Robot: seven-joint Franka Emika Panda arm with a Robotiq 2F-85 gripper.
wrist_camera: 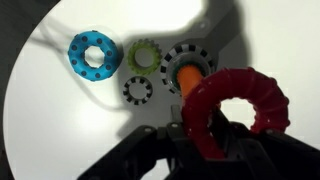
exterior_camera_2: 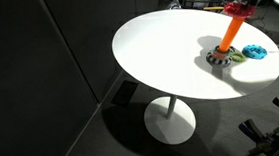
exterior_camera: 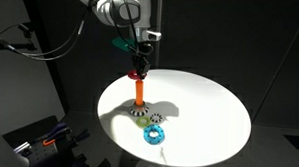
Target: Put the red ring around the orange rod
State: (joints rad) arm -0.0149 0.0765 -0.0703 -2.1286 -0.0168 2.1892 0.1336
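Note:
My gripper needs to move toward the left in the wrist view, go down over the rod's top (exterior_camera: 139,83) (wrist_camera: 190,80) and let go, because the ring's hole is off the rod.
The red ring (wrist_camera: 222,98) is gripped at its edge by my gripper (wrist_camera: 196,146), which is shut on it. In the wrist view the ring's hole lies to the right of the orange rod (wrist_camera: 186,77), whose top shows at the ring's left edge. The rod stands upright on its round black-and-white speckled base (wrist_camera: 190,55). In both exterior views the gripper (exterior_camera: 140,61) (exterior_camera_2: 246,3) holds the ring (exterior_camera: 140,69) (exterior_camera_2: 238,8) just above the top of the rod (exterior_camera: 139,91) (exterior_camera_2: 232,31).
On the round white table (exterior_camera: 204,105) (exterior_camera_2: 163,56), next to the base, lie a light-blue ring (wrist_camera: 92,53) (exterior_camera: 154,135) (exterior_camera_2: 254,51), a green ring (wrist_camera: 143,53) (exterior_camera_2: 235,54) and a small black-and-white dotted ring (wrist_camera: 136,91). The surroundings are dark.

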